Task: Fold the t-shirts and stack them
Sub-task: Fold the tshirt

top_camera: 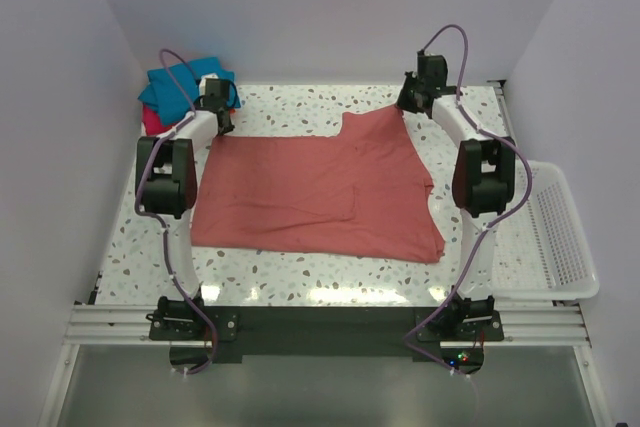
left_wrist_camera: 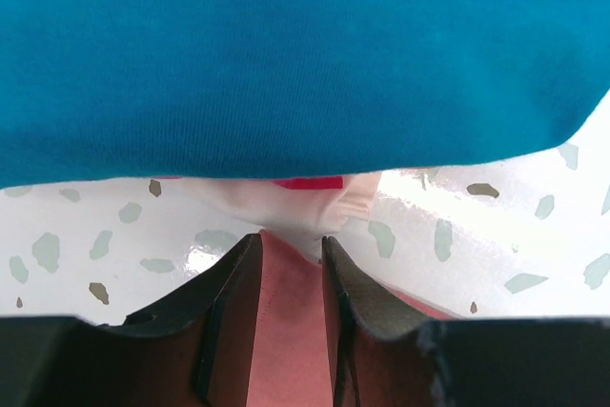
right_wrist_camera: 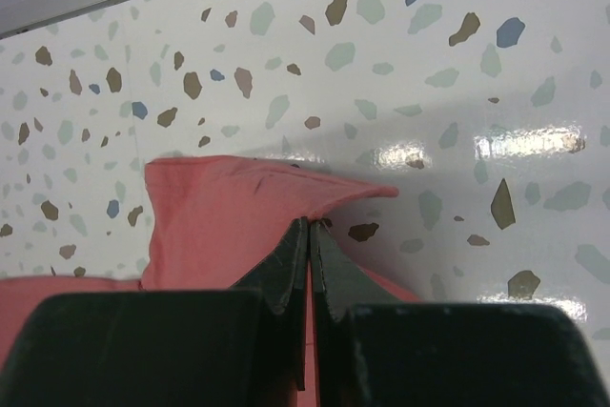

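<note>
My left gripper should go lower at the pink t-shirt's corner by the teal-blue t-shirt before it closes its fingers there, because the cloth is still below them.
A salmon-pink t-shirt [top_camera: 320, 187] lies spread flat across the table, partly folded. My left gripper [top_camera: 222, 119] is at its far left corner, right in front of the folded teal-blue t-shirt [top_camera: 180, 82]. In the left wrist view the jaws of the left gripper [left_wrist_camera: 291, 240] stand apart, with pink cloth [left_wrist_camera: 291, 312] lying loose below them and the edge of a whitish cloth [left_wrist_camera: 286, 207] just beyond. My right gripper [top_camera: 408, 99] is at the shirt's far right corner. Seen from the right wrist, this gripper [right_wrist_camera: 310, 226] is shut on the pink hem [right_wrist_camera: 219, 216].
The teal-blue shirt [left_wrist_camera: 286, 54] tops a pile at the back left, with a magenta-pink one [top_camera: 152, 122] under it. A white mesh basket [top_camera: 560, 237] stands on the table at its right edge. White walls close in the back and sides.
</note>
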Available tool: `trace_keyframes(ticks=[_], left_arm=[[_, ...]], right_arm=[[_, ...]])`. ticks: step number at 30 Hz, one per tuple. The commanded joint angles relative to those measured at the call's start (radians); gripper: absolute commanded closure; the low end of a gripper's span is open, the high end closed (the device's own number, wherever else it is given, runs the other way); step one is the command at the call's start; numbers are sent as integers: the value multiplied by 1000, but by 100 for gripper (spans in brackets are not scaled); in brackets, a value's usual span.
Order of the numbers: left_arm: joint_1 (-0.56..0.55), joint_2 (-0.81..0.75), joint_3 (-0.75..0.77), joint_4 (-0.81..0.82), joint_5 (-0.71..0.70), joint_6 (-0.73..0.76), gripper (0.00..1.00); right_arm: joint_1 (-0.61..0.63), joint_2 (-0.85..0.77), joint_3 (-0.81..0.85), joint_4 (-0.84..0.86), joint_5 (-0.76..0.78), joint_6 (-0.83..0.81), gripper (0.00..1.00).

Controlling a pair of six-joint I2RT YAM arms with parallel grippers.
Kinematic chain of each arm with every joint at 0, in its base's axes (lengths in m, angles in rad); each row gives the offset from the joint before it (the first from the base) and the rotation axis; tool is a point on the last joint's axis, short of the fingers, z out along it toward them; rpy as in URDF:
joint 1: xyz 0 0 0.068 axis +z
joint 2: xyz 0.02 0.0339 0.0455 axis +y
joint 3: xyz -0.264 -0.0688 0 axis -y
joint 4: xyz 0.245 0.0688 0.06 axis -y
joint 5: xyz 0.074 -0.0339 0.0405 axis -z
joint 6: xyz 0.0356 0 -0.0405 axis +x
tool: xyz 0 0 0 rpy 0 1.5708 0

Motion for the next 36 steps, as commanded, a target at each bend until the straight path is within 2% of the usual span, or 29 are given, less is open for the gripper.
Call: trace_keyframes(ticks=[1, 15, 18, 25, 36], left_arm=[[1, 10, 28, -13, 8, -27, 64], [-1, 48, 31, -28, 26, -56, 63], [-1, 57, 40, -28, 35, -58, 69], [-1, 61, 57, -33, 41, -61, 99], [3, -42, 33, 1, 32, -56, 100]], right_arm=[[-9, -46, -11, 54, 18, -16, 100], [-20, -37, -26, 67, -6, -11, 100], [-21, -35, -29, 70, -8, -13, 100], [-30, -49, -43, 77, -20, -13, 100], [-44, -161, -84, 79, -17, -14, 100]])
